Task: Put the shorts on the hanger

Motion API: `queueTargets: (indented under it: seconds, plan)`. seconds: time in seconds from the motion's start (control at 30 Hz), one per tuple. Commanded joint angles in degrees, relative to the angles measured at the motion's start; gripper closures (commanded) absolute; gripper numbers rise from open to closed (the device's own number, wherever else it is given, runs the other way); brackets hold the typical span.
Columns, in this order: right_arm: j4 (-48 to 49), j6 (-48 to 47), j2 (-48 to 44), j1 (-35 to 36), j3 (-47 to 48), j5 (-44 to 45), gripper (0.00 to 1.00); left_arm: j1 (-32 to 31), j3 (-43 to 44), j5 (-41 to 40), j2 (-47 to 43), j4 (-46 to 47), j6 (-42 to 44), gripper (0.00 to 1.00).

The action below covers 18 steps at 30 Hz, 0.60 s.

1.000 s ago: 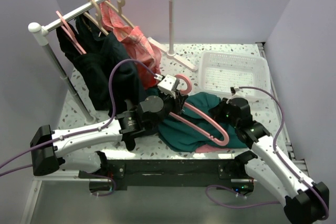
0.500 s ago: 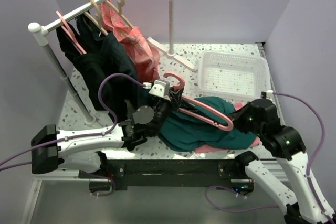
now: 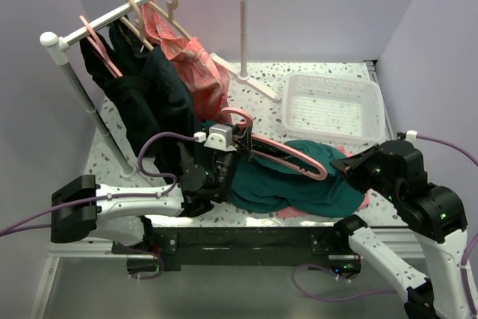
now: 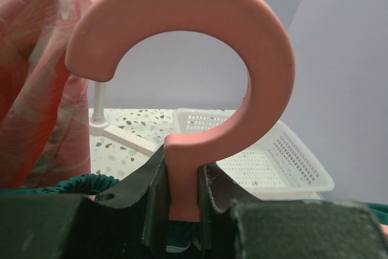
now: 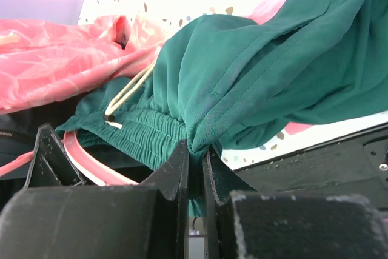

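I will next use my right gripper to carry the fold of the shorts to the left in the top view and slightly back, and then release it.
The salmon-pink hanger point(image 3: 287, 156) is held by its neck in my left gripper point(image 3: 240, 136), jaws shut on the stem just below the rounded hook point(image 4: 182, 59). Its frame slants right over the teal-green shorts point(image 3: 299, 181), which lie bunched on the table's near middle. My right gripper point(image 3: 349, 166) is shut on a fold of the shorts point(image 5: 242, 83) near the ribbed waistband, with the light drawstring point(image 5: 130, 92) hanging to the left. The hanger's pink bar point(image 5: 91, 168) shows low left in the right wrist view.
A white perforated basket point(image 3: 332, 106) stands at the back right. A rack rail point(image 3: 123, 9) at the back left carries dark garments point(image 3: 149, 102), a pink-red patterned cloth point(image 3: 190, 61) and beige wooden hangers. The rack's white foot point(image 3: 250, 80) crosses the back. A pink cloth point(image 3: 306, 213) lies under the shorts.
My left gripper has drawn the hanger back toward the left and lower. My right arm has swung out to the right, pulling the pinched shorts fabric with it.
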Motion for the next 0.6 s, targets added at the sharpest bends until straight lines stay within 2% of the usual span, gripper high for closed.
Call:
queueTargets:
  seconds: [0.0, 0.3, 0.57]
  plan:
    - [-13.69, 1.84, 0.25, -0.15, 3.63, 0.06, 1.0, 0.57, -0.8, -10.47, 1.74, 13.46, 11.05, 1.0]
    - [-15.63, 2.28, 0.08, -0.15, 6.18, -3.01, 1.0, 0.22, 0.25, -14.52, 4.82, 20.32, 16.68, 1.0]
    - [-15.63, 3.59, -2.21, -0.15, -0.92, -8.38, 1.0, 0.22, 1.74, -15.14, 6.92, 23.74, 19.92, 1.0]
